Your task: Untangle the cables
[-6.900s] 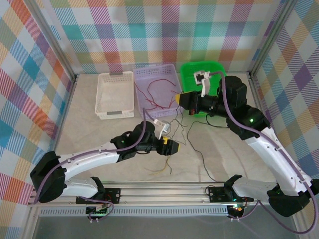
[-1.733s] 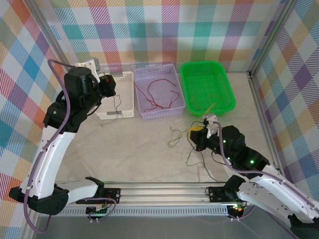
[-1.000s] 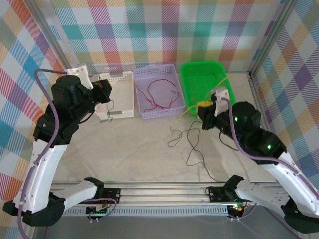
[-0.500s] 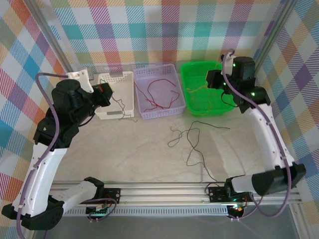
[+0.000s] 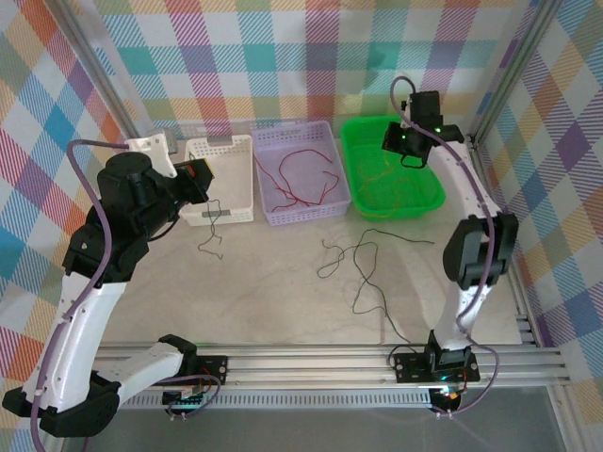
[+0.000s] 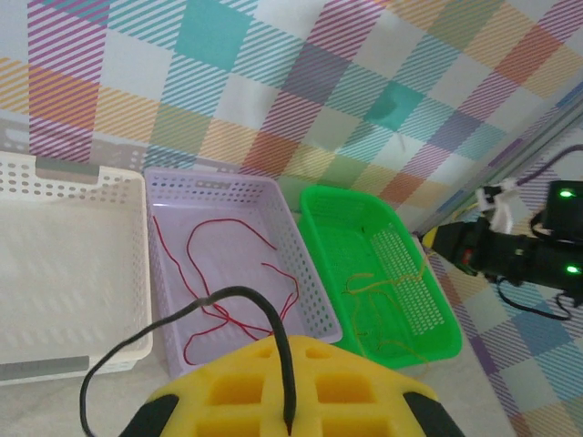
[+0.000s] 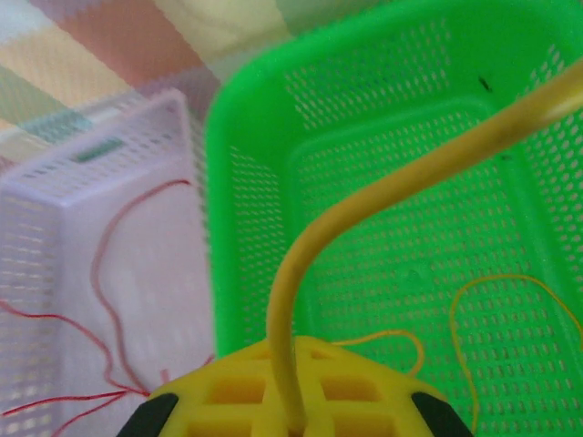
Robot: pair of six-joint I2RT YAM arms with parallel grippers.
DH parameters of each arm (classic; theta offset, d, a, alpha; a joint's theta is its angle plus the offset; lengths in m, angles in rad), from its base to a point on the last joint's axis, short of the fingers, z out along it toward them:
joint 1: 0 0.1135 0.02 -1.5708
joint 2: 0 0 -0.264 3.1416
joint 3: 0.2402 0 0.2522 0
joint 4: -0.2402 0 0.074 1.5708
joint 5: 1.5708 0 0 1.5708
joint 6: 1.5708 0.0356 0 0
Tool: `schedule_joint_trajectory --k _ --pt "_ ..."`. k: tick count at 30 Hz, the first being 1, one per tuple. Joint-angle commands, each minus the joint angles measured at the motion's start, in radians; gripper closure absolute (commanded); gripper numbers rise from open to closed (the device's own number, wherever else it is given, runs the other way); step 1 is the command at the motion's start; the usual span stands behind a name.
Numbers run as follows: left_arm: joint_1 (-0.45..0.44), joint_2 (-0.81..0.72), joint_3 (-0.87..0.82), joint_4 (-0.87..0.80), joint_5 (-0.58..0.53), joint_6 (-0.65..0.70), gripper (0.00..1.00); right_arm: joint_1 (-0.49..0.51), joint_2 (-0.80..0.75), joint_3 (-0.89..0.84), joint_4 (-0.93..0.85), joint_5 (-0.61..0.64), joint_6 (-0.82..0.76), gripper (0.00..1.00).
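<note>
The yellow cable in my right gripper goes down toward the green basket's meshed bottom next for release there, since more thin yellow cable already lies in that basket.
My left gripper [image 5: 200, 173] hangs in front of the white basket [image 5: 222, 209], shut on a black cable [image 5: 213, 226] that dangles to the table. In the left wrist view that cable [image 6: 264, 319] arches out from between the yellow pads [image 6: 228, 391]. My right gripper [image 5: 392, 141] is high over the green basket [image 5: 431, 198], shut on a yellow cable [image 7: 364, 200] that curves up from its pads [image 7: 237, 396]. More thin yellow cable [image 7: 510, 291] lies in that basket. Red cables [image 5: 297, 179] lie in the purple basket [image 5: 341, 202]. Dark cables [image 5: 363, 252] sprawl loose on the table.
The three baskets stand in a row along the back wall. Metal posts and plaid walls close in the sides, and a rail [image 5: 311, 358] runs along the near edge. The right arm's upper link [image 5: 476, 254] stands over the table's right side.
The right arm has swung back from just in front of the green basket to above it, carrying the yellow cable. The left gripper's black cable has come up from the table's middle to the white basket.
</note>
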Motion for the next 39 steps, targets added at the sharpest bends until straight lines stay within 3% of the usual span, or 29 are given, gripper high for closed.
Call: schedule_joint_trajectory --k 1,8,18,24,29,39 --pt "0.013 -0.017 -0.012 0.036 0.014 0.013 1.0 -0.002 0.099 0.09 -0.128 0.048 -0.029 1.0" --pt "0.013 -0.014 -0.029 0.049 0.016 0.014 1.0 -0.001 0.23 0.112 -0.19 0.006 -0.021 1.0" --pt "0.013 -0.018 -0.048 0.057 0.012 0.013 1.0 -0.001 0.522 0.508 -0.554 -0.024 -0.071 0.99" --pt "0.012 -0.023 -0.058 0.057 0.016 0.01 1.0 -0.001 0.501 0.555 -0.581 -0.029 -0.063 0.84" --pt "0.013 -0.027 -0.062 0.057 0.013 0.01 1.0 -0.001 0.488 0.597 -0.622 -0.033 -0.072 0.61" --pt "0.013 -0.033 -0.055 0.051 0.015 0.01 1.0 -0.001 0.375 0.643 -0.653 -0.047 -0.068 0.42"
